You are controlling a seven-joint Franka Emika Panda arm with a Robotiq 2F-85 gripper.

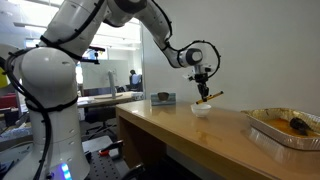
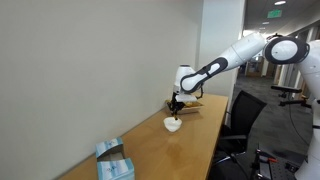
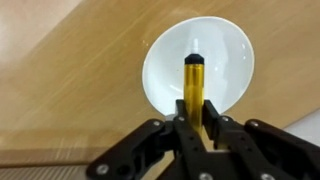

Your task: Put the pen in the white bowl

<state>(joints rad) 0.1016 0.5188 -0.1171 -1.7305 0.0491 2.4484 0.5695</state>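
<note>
I will next move my gripper down toward the inside of the white bowl and let go of the yellow pen (image 1: 211,97), because the pen is still hanging above the bowl's rim.
My gripper (image 3: 192,118) is shut on a yellow pen (image 3: 193,85) with a black tip. In the wrist view the pen points out over the middle of the white bowl (image 3: 225,55), which sits on the wooden table. In both exterior views the gripper (image 1: 204,88) (image 2: 176,104) hangs just above the bowl (image 1: 202,109) (image 2: 173,125), with the pen (image 1: 211,97) held roughly level and slightly tilted above the bowl's rim.
A foil tray (image 1: 272,130) with a dark object in it stands on the table near its edge. A blue and white box (image 2: 113,160) lies on the table's near end. A white wall runs along one side of the wooden table (image 2: 190,140). An office chair (image 2: 240,125) stands beside it.
</note>
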